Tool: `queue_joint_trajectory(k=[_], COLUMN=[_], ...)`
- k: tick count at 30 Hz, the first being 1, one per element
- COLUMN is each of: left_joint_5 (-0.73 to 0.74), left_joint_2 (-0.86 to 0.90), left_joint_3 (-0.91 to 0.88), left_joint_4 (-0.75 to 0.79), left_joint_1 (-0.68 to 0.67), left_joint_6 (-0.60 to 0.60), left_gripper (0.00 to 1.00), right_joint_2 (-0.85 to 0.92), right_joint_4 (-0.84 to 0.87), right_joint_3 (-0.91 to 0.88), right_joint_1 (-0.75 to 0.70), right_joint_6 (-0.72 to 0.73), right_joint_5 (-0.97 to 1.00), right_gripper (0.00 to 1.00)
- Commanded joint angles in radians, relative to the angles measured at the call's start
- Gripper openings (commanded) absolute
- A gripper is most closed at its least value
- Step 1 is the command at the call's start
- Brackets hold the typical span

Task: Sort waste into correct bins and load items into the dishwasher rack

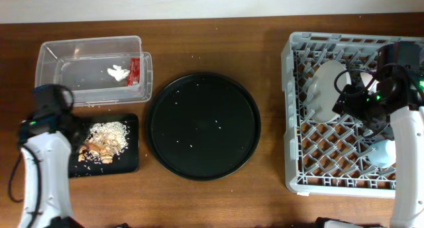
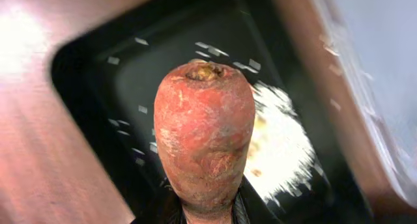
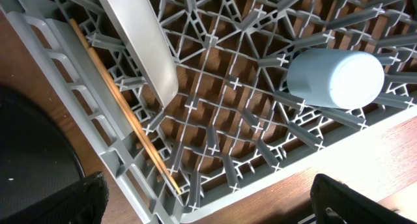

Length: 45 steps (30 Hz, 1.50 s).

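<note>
The left gripper lowers and moves back over the black tray's near side next. It then releases the carrot point(image 2: 204, 136) beside the rice and peanut shells, where food scraps already lie.
My left gripper point(image 2: 205, 214) is shut on the small orange carrot point(image 2: 204, 136) and holds it above the shallow black tray point(image 2: 124, 74), which holds pale rice crumbs point(image 2: 283, 146). Overhead, this gripper point(image 1: 69, 125) is at the tray's point(image 1: 129, 158) left end, beside rice point(image 1: 109, 130) and peanut shells point(image 1: 99, 148). The clear tub point(image 1: 66, 52) holds white tissue point(image 1: 118, 73) and the red wrapper point(image 1: 135, 70). My right gripper point(image 3: 208, 211) is open and empty over the grey rack point(image 3: 228, 87), near its edge. The grey plate point(image 3: 140, 42) and light-blue cup point(image 3: 335, 77) stand in the rack.
The large round black tray point(image 1: 202, 125) with a few crumbs lies between the bins and the rack point(image 1: 298, 122). Thin wooden sticks point(image 3: 124, 107) lie in the rack beside the plate point(image 1: 328, 89). The right arm hides part of the rack's right side.
</note>
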Motion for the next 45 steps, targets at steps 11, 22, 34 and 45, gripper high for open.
queue_joint_trajectory(k=[11, 22, 34, 45], left_joint_5=[-0.03, -0.001, 0.523, 0.337], left_joint_2=[0.318, 0.321, 0.269, 0.265], left_joint_3=[0.002, 0.037, 0.378, 0.378], left_joint_4=[0.01, -0.022, -0.117, -0.53], left_joint_1=[0.113, 0.113, -0.16, -0.446], left_joint_6=[0.016, 0.075, 0.726, 0.879], left_gripper=[0.13, 0.59, 0.79, 0.99], right_joint_2=[0.003, 0.003, 0.004, 0.037], right_joint_4=[0.0, 0.0, 0.108, 0.034], right_joint_3=[-0.007, -0.007, -0.008, -0.008], right_joint_1=[-0.006, -0.006, 0.076, 0.207], right_joint_6=[-0.01, -0.01, -0.352, -0.384], right_joint_5=[-0.005, -0.005, -0.491, -0.328], right_gripper=[0.98, 0.98, 0.98, 0.98])
